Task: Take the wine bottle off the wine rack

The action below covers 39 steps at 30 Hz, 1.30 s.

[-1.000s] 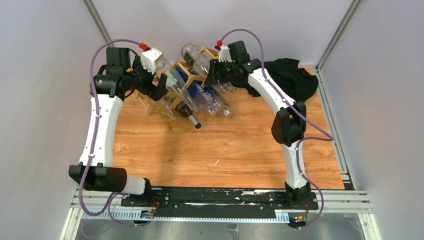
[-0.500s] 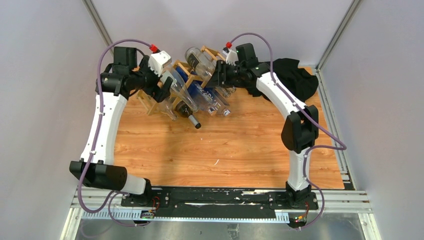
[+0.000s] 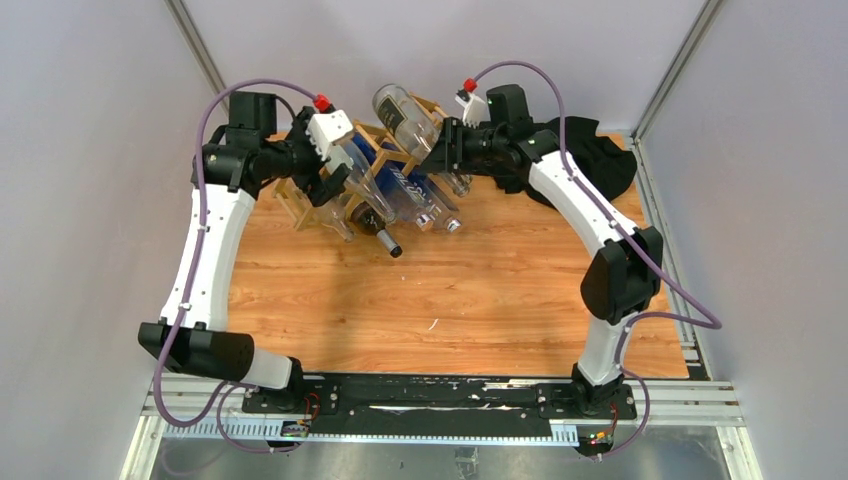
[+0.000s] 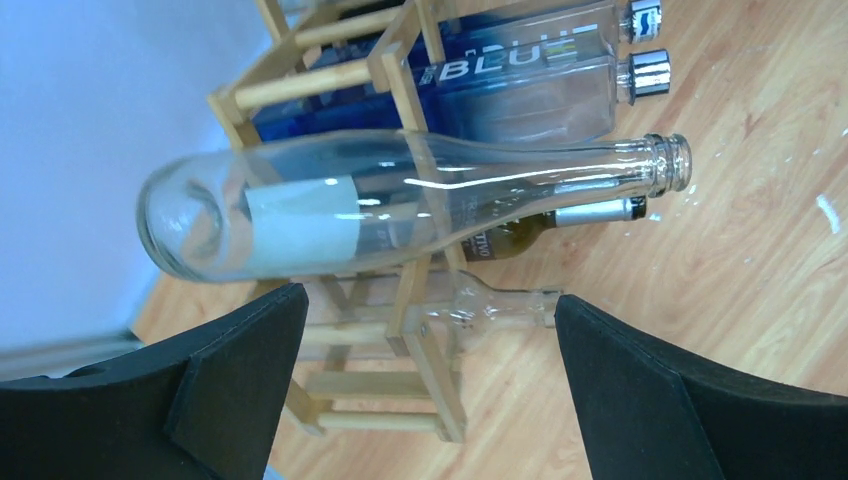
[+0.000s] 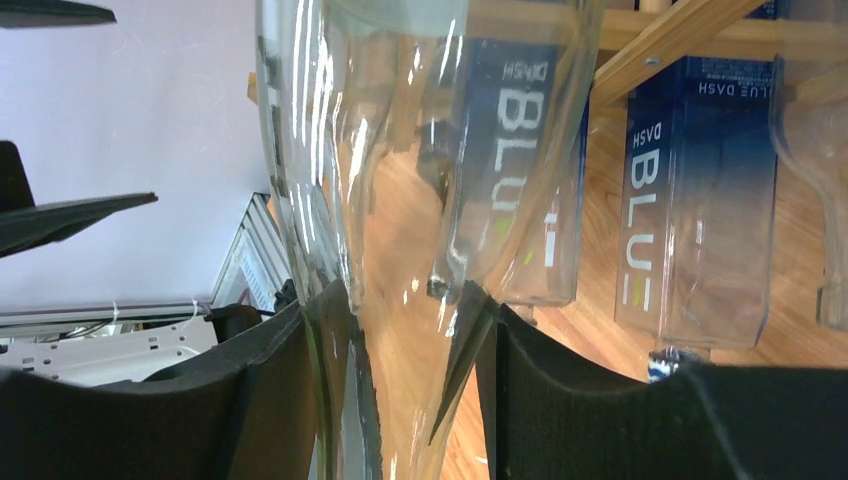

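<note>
The robot's right gripper will next move back over the tabletop by the silver caps and let go of the neck, because the left gripper is empty and can take the bottle there.
The wine rack (image 3: 368, 168), a light wood lattice, stands at the back of the table with several bottles in it. My right gripper (image 3: 446, 150) is shut on the narrowing neck end of a clear wine bottle (image 3: 398, 106), whose base points up and to the back left above the rack. In the right wrist view the glass (image 5: 400, 200) fills the gap between my right gripper's (image 5: 400, 385) black fingers (image 5: 270, 400). My left gripper (image 3: 328, 186) is open and empty at the rack's left end. In its own view my left gripper (image 4: 430, 375) sits just off the wood frame (image 4: 435, 370), below a clear white-labelled bottle (image 4: 400, 200).
Flat blue bottles (image 3: 412, 190) and a dark bottle with a black cap (image 3: 386, 240) lie in the rack, necks toward the front. A black cloth (image 3: 592, 160) is heaped at the back right. The grey walls stand close behind the rack.
My right gripper has moved up with the clear bottle. My left gripper has shifted right, closer to the rack's left end.
</note>
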Tool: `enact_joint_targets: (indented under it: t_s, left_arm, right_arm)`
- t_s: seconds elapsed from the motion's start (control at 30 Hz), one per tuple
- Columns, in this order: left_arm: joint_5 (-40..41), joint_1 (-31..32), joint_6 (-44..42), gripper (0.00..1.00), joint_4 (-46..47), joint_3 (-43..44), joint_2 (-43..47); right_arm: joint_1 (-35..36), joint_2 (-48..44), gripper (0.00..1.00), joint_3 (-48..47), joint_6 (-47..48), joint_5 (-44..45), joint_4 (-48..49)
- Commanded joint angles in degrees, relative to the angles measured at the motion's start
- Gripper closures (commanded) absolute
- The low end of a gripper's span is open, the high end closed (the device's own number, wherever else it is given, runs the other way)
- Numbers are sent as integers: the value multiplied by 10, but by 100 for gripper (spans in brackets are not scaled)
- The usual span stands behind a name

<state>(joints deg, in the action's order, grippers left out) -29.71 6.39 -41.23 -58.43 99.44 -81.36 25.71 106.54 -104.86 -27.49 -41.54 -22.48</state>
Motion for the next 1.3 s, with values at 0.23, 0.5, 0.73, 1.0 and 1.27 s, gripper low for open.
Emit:
enact_joint_targets:
  t_s: [0.23,0.5,0.73,1.0,1.27]
  left_arm:
    - [11,69,-274,0,97,-59,68]
    - [38,131,-344,0,218,-131,110]
    - [43,143,-453,0,269,-223,153]
    - [41,148,-549,0,297,-298,189]
    - [45,148,-613,0,254,-310,194]
  right_arm:
    - [35,-166,100,75,47,6,48]
    - [88,-221,100,87,85,38,-16]
    - [129,-237,100,80,120,48,-75]
    - [181,-219,100,55,161,57,-122]
    - [204,-241,100,59,194,52,-125]
